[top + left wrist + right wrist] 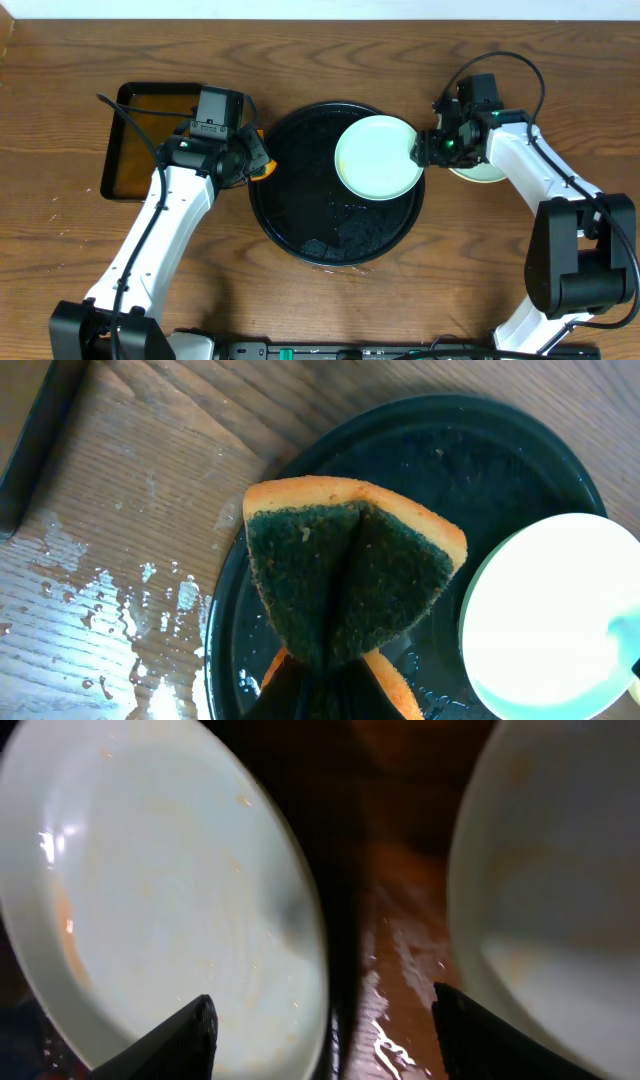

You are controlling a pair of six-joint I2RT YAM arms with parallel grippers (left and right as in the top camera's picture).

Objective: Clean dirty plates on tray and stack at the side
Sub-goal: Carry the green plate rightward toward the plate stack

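Note:
I should ease my right gripper left in the overhead view next, onto the plate's rim facing the second plate (414, 168) (322, 990), and close, since the rim is lined up with the gap between my open fingers but still just beyond their tips.
A pale mint-green plate (378, 157) lies on the right part of the round black tray (300, 200). In the right wrist view this plate (170, 890) shows faint orange smears. My right gripper (424, 148) is open at the plate's right edge; its fingertips are on either side of the plate's rim. A second pale plate (478, 174) sits on the table right of the tray, partly under my right arm, and also shows in the right wrist view (560, 900). My left gripper (255, 160) is shut on an orange-and-green sponge (350, 575) at the tray's left rim (225, 610).
A rectangular black tray with brown inside (140, 140) lies at the far left. Water is spilled on the wood left of the round tray (110, 610) and between the two plates (400, 1020). Suds lie on the tray's front part (345, 235).

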